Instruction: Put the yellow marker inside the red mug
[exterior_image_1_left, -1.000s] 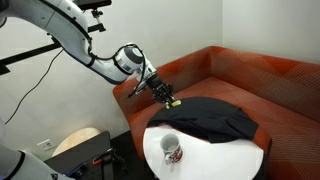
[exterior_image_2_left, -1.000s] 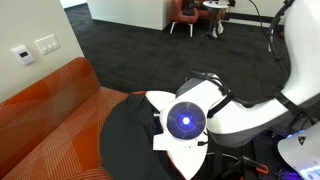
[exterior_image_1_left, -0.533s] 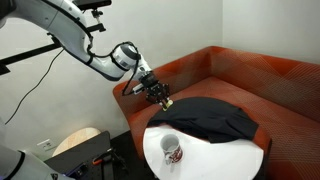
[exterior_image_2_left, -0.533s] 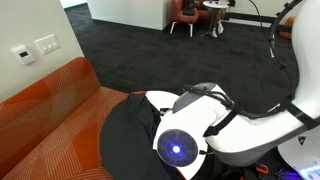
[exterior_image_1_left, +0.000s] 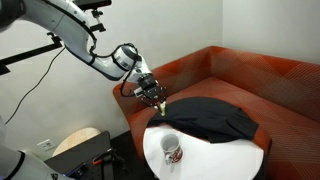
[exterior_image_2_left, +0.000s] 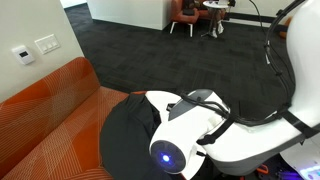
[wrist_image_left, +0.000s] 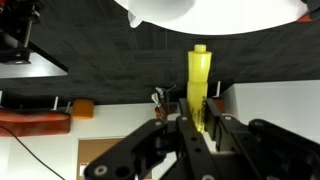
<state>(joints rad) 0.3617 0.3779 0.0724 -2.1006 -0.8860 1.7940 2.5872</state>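
My gripper holds the yellow marker still higher than the red mug and beside it, so next I will move my gripper toward the mug, then lower it over the mug's opening (exterior_image_1_left: 170, 142).
My gripper (exterior_image_1_left: 157, 98) is shut on the yellow marker (exterior_image_1_left: 163, 105) and holds it in the air above the near-sofa edge of the white round table (exterior_image_1_left: 215, 160). The red mug (exterior_image_1_left: 171, 150), white with a red print, stands upright on that table, below and a little in front of the gripper. In the wrist view the yellow marker (wrist_image_left: 198, 75) sticks out straight between the closed fingers (wrist_image_left: 198, 120); the mug is not seen there. In an exterior view the arm's wrist (exterior_image_2_left: 168, 155) hides the mug and the marker.
A black cloth (exterior_image_1_left: 215, 118) lies over the far half of the table and also shows in an exterior view (exterior_image_2_left: 125, 140). The orange sofa (exterior_image_1_left: 260, 75) wraps behind the table. A round wooden top (exterior_image_1_left: 78, 140) shows by the wall to the left of it, partly hidden behind a black stand.
My gripper has moved with the marker away from the sofa back, up and toward the table edge nearer the mug. The mug and the cloth have not moved.
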